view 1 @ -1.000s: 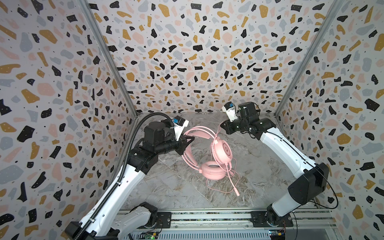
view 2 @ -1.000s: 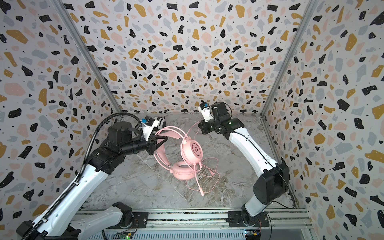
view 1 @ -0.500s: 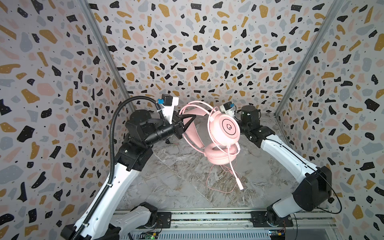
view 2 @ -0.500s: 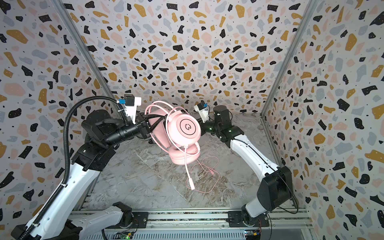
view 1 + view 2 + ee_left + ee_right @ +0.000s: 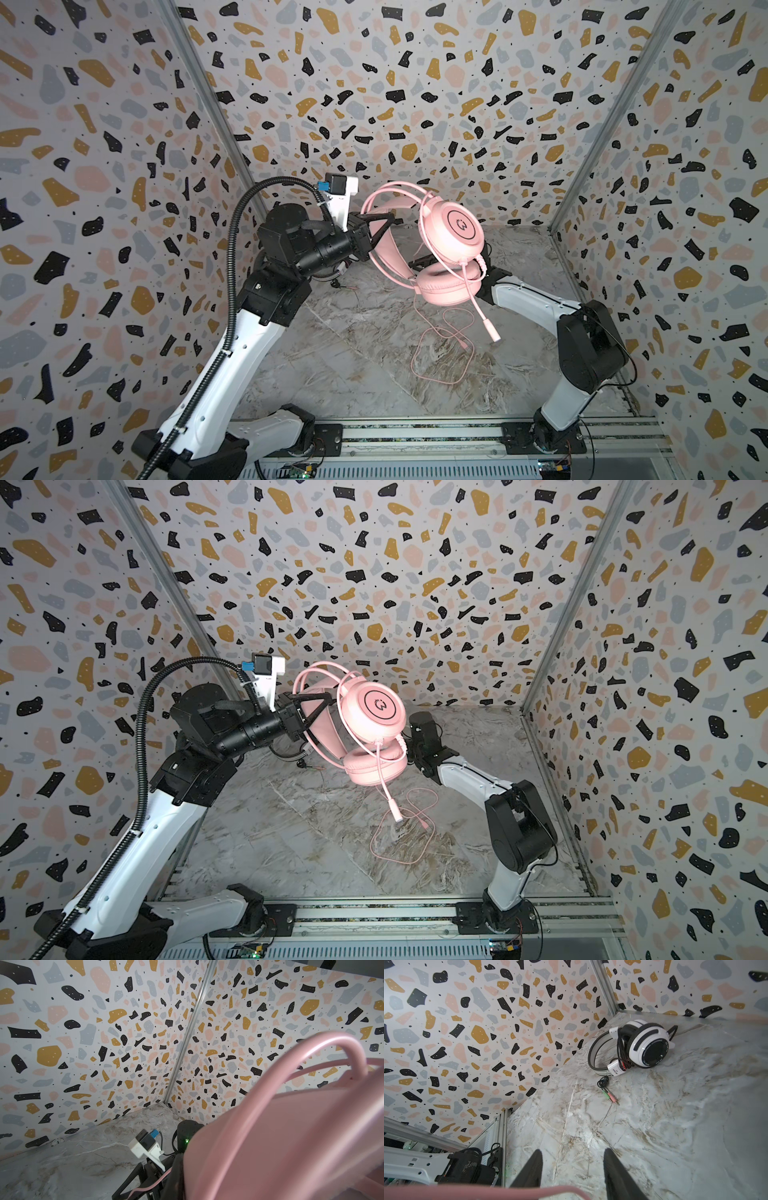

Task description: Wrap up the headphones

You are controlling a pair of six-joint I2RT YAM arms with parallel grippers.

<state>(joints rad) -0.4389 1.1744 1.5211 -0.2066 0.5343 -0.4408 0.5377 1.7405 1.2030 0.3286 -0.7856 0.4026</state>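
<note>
The robot's right gripper needs to move back onto that part of the pink cable (image 5: 508, 1192) and close, since the pink cable hangs below the earcups, back from the gripper and outside its open fingers.
The pink headphones (image 5: 453, 228) (image 5: 374, 708) hang in the air, clear of the floor. My left gripper (image 5: 390, 219) (image 5: 327, 699) is shut on their headband, which fills the near side of the left wrist view (image 5: 291, 1136). Their mic boom (image 5: 482, 311) points down, and the pink cable (image 5: 444, 345) (image 5: 403, 833) trails in loose loops on the floor. My right gripper (image 5: 573, 1150) is open behind the earcups with nothing between its fingers; a pink strand (image 5: 508, 1192) crosses just in front of its base. The white-and-black headphones (image 5: 643, 1047) lie in the back corner with their black cable wound around them.
The marble floor (image 5: 353, 374) is boxed in by terrazzo-patterned walls (image 5: 395, 104) on three sides. A metal rail (image 5: 415, 436) with both arm bases runs along the front. The wound headset's plugs (image 5: 610, 1099) rest on the floor beside it.
My left gripper has lifted the pink headphones off the floor and up toward the back. My right gripper has come down behind the earcups and its jaws have opened.
</note>
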